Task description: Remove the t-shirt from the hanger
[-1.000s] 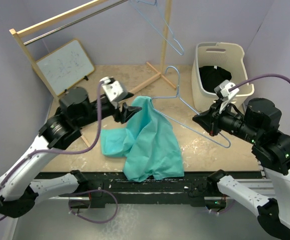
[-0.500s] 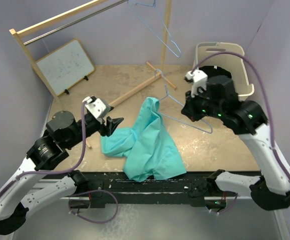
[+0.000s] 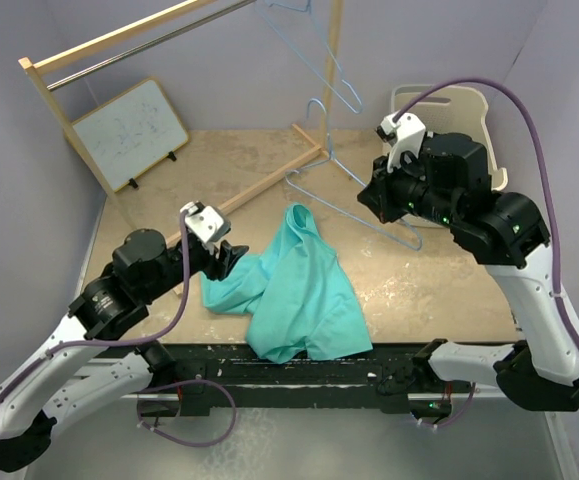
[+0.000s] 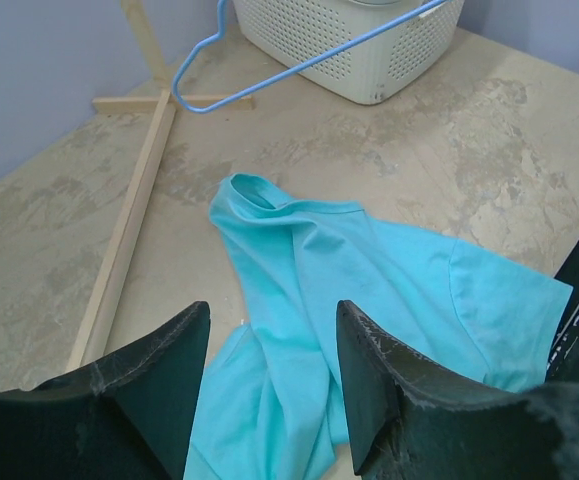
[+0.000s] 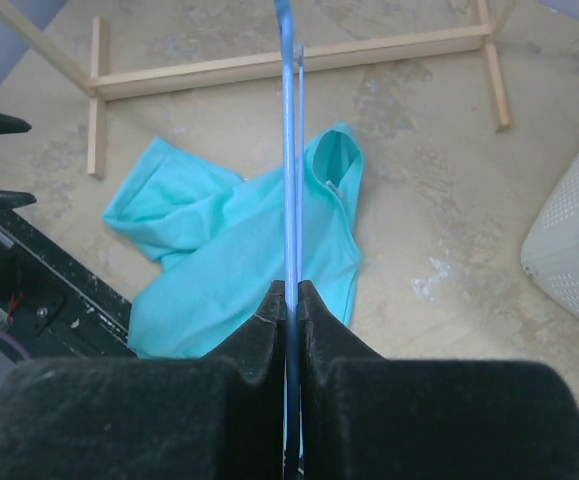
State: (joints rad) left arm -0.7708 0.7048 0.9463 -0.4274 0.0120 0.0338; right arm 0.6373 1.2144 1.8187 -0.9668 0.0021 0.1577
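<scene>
I next need to raise my right gripper outward to the metal bar (image 3: 221, 14), above it and to its left in the top view, and release the shirtless hanger there.
The teal t-shirt (image 3: 294, 290) lies crumpled on the table, free of the hanger; it also shows below both wrists (image 4: 369, 280) (image 5: 229, 240). The light-blue wire hanger (image 3: 354, 190) hangs in the air above and behind the shirt, and my right gripper (image 3: 369, 195) is shut on its wire (image 5: 288, 150). The wire is pinched between the right gripper's (image 5: 289, 290) fingers. My left gripper (image 3: 234, 255) hovers at the shirt's left edge. The left gripper (image 4: 269, 320) is open with nothing between its fingers.
A wooden clothes rack (image 3: 119, 40) crosses the back, with its base bars on the table (image 3: 269, 185) and a second blue hanger (image 3: 314, 50) on its rail. A whiteboard (image 3: 129, 135) leans at back left. A white laundry basket (image 3: 469, 105) stands back right, partly behind my right arm.
My right arm has moved the hanger back, clear of the t-shirt. The left gripper has pulled away from the collar toward the near left, and the shirt has settled on the table.
</scene>
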